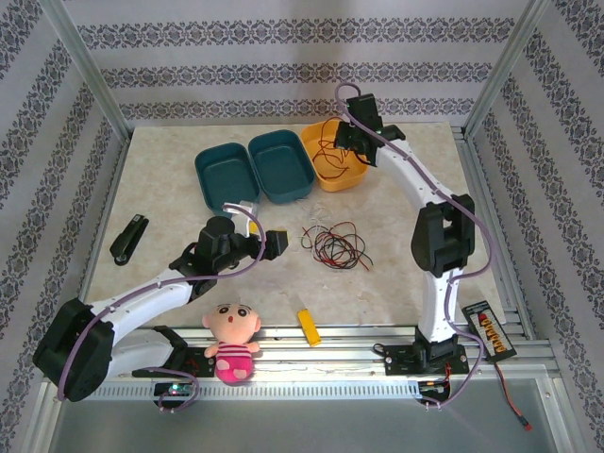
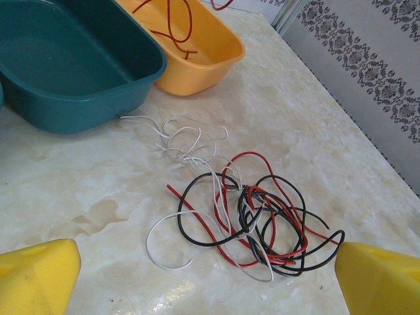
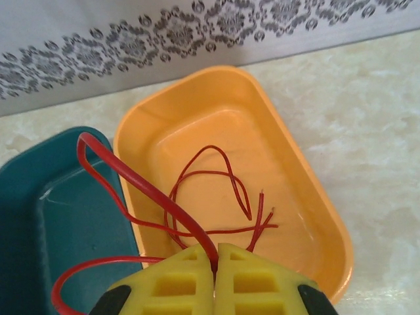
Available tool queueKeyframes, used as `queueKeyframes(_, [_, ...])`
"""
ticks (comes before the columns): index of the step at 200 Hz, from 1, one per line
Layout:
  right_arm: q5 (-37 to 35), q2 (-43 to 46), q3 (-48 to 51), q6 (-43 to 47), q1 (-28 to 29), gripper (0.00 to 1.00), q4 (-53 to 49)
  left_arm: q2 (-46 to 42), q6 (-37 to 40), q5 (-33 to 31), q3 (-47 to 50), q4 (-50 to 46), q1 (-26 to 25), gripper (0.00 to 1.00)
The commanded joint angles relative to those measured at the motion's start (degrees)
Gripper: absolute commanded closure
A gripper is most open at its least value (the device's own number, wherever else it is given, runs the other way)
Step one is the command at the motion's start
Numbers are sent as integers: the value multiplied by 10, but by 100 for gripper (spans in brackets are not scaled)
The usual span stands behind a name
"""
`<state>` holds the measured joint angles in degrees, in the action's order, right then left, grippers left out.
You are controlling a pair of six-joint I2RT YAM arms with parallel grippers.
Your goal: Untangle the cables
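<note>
The tub's open inside is below the robot's right gripper, so the gripper will go down toward the bottom of the orange tub (image 1: 335, 175) next and then let go of the red cable there.
A tangle of red, black and white cables (image 1: 335, 243) (image 2: 256, 216) lies on the marble table, in front of the tubs. My left gripper (image 1: 276, 243) (image 2: 210, 279) is open just to its left, low over the table, and the bundle lies ahead between its yellow fingers (image 2: 39, 275) without touching them. My right gripper (image 1: 354, 142) (image 3: 215, 262) hangs above the orange tub (image 1: 335, 175) (image 3: 321, 197), shut on a red cable (image 3: 131, 174) that loops out to the left. More red cable (image 3: 216, 170) lies inside the tub.
Two teal tubs (image 1: 226, 175) (image 1: 281, 165) stand left of the orange one. A black stapler (image 1: 127, 238) lies at the left. A doll (image 1: 233, 340) and a yellow block (image 1: 309, 327) lie at the near edge, with a black device (image 1: 489, 330) at the right.
</note>
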<state>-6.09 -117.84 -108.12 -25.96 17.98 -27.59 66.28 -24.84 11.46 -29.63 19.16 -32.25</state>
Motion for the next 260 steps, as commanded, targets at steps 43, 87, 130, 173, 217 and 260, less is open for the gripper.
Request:
queueKeyframes(43, [-3, -86, -58, -41, -14, 98, -61, -3, -4, 3, 1, -14, -5, 1])
queueKeyframes(87, [-5, -99, -50, -47, -25, 92, -61, 3, -9, 14, -1, -14, -5, 1])
queueKeyframes(130, [8, -110, -53, -46, -39, 76, -66, 6, -12, 15, -2, -10, -5, 1])
queueKeyframes(173, [19, -112, -65, -40, -41, 68, -68, 12, -11, 19, -8, -13, -4, 1])
queueKeyframes(217, [36, -75, -45, -29, -40, 68, -63, 17, -13, 20, -11, -13, -5, 1])
queueKeyframes(260, [44, 16, 45, -13, -34, 68, -36, 27, -15, 21, -17, -13, -5, 1])
